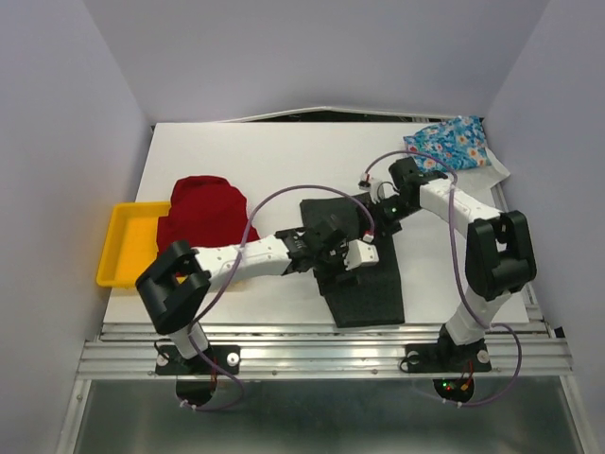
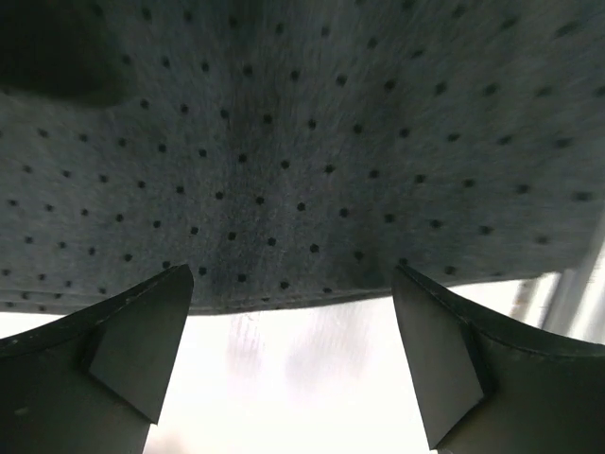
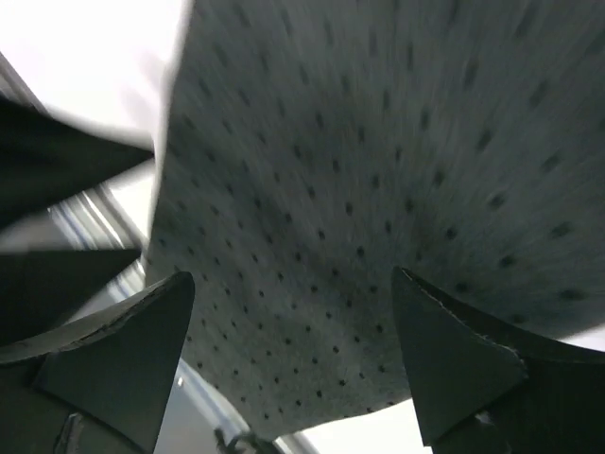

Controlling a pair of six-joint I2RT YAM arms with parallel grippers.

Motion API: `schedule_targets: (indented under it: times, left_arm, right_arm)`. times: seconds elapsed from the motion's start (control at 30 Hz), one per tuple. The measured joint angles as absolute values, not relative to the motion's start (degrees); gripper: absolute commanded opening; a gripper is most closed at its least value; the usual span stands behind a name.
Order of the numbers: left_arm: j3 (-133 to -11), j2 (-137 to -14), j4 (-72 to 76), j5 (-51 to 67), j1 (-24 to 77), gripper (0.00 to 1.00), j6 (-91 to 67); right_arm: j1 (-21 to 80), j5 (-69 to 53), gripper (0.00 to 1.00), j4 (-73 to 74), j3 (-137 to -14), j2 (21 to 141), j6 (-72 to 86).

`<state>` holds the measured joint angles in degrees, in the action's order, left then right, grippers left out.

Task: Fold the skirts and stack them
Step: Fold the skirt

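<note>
I should move my left gripper back toward the metal bar next and close it on the charcoal skirt's near hem, which lies flat and uncovered.
The dark charcoal dotted skirt [image 1: 364,284] lies flat in the middle of the table, reaching toward the near edge. My left gripper [image 1: 333,257] is at its left edge. In the left wrist view the gripper [image 2: 293,284] is open and empty, with the skirt's hem [image 2: 302,161] just ahead and bare table between the fingers. My right gripper [image 1: 367,242] hovers over the skirt's upper part. In the right wrist view it [image 3: 293,284] is open and empty above the dotted cloth [image 3: 359,189]. The red skirt [image 1: 203,213] lies bunched at the left. The blue floral skirt [image 1: 449,142] lies at the far right.
A yellow tray [image 1: 123,248] sits at the table's left edge, with the red skirt partly over it. The metal rail [image 1: 321,345] runs along the near edge. White walls close in the table's left, back and right sides.
</note>
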<state>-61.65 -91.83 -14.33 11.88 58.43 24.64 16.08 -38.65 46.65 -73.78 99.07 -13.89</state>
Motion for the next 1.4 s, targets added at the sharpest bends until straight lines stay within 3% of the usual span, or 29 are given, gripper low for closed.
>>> schedule_targets:
  times: [0.23, 0.4, 0.53, 0.83, 1.1, 1.4]
  left_arm:
    - [-62.0, -101.8, -12.6, 9.2, 56.4, 0.75, 29.1]
    - [-61.3, -101.3, -11.1, 8.6, 51.7, 0.79, 32.8]
    - [-55.2, -93.8, -10.2, 7.1, 50.0, 0.91, 35.0]
    - [-48.1, -75.4, -5.9, 0.3, 68.0, 0.93, 37.7]
    - [-42.7, -81.2, -4.6, -5.1, 75.4, 0.86, 37.6]
    - [-40.1, -86.2, 2.9, -8.4, 80.3, 0.74, 36.8]
  right_arm:
    - [15.0, -41.1, 0.81, 49.1, -67.9, 108.0, -16.3]
    - [14.3, -44.9, 0.79, 50.0, -72.1, 112.7, -14.4]
    - [14.3, -47.3, 0.79, 49.0, -72.2, 113.6, -13.7]
    - [14.8, -47.8, 0.81, 46.8, -70.3, 112.1, -13.2]
    - [17.5, -46.2, 0.74, 44.2, -71.2, 107.1, -10.7]
    - [27.9, -45.7, 0.65, 39.2, -65.7, 107.7, -9.1]
